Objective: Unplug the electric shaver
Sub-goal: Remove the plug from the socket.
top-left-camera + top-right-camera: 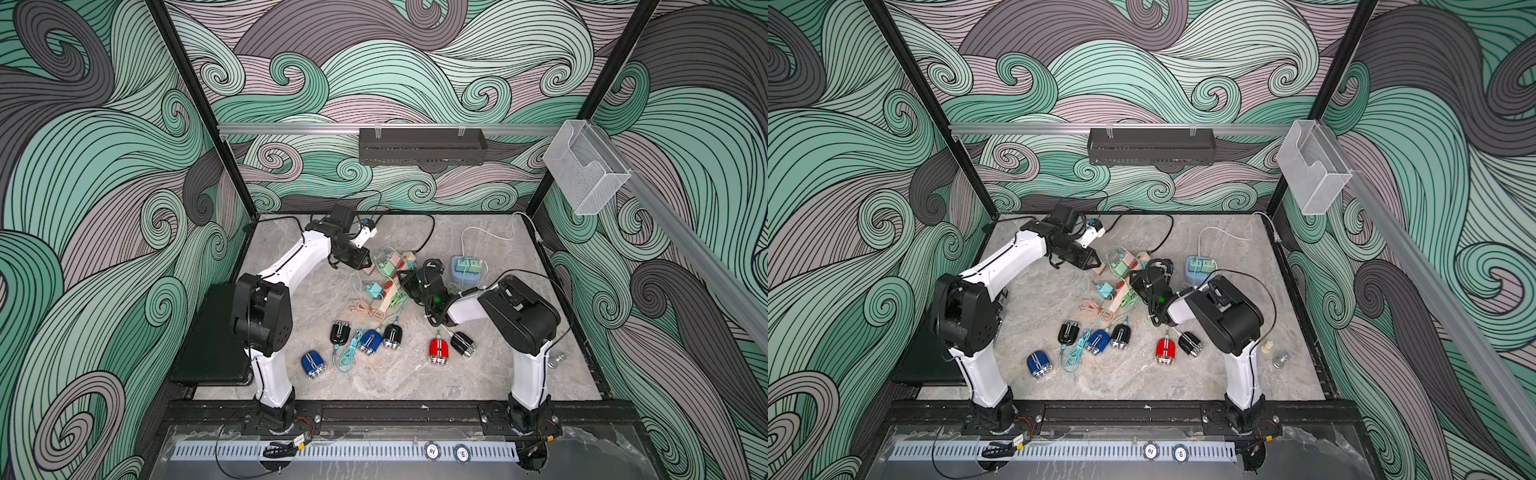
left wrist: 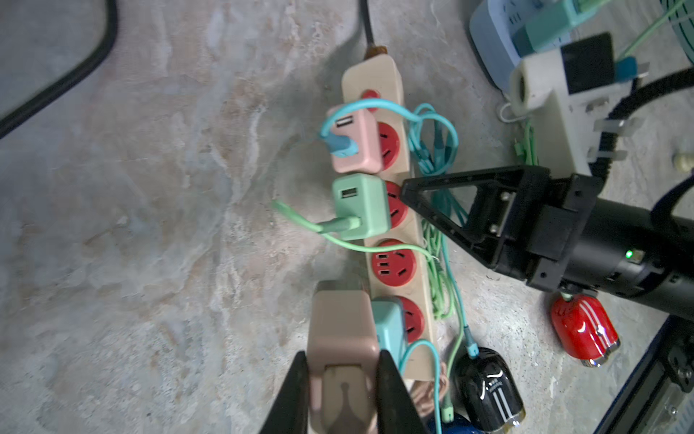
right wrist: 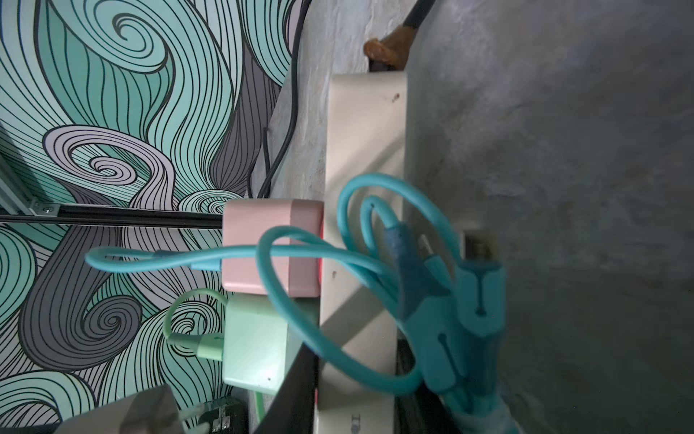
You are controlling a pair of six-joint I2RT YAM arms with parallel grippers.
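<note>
I will move the unplugged charger in my left gripper back and down next, to the clear tabletop beside the black shaver (image 1: 316, 321) nearest the pad, and let go of it.
Several small electric shavers lie near the table front: black (image 1: 340, 332), blue (image 1: 370, 341), black (image 1: 392, 336), red (image 1: 438, 351). A beige power strip (image 2: 379, 80) with red sockets lies mid-table. My left gripper (image 2: 343, 357) is shut on a tan charger (image 2: 340, 323), which hangs beside the strip with its prongs bare in the right wrist view. One red socket (image 2: 394, 263) stands empty. My right gripper (image 3: 355, 375) is shut on the strip, a finger (image 2: 462, 176) on each side. In both top views the left gripper is just left of the strip.
Pink (image 2: 356, 139), green (image 2: 360, 206) and teal (image 2: 388, 323) chargers sit in the strip, with teal and green cables looped around it. A blue-grey socket cube (image 1: 467, 270) stands behind the right arm. A black pad (image 1: 212, 332) lies at left. Another blue shaver (image 1: 313, 364) lies front left.
</note>
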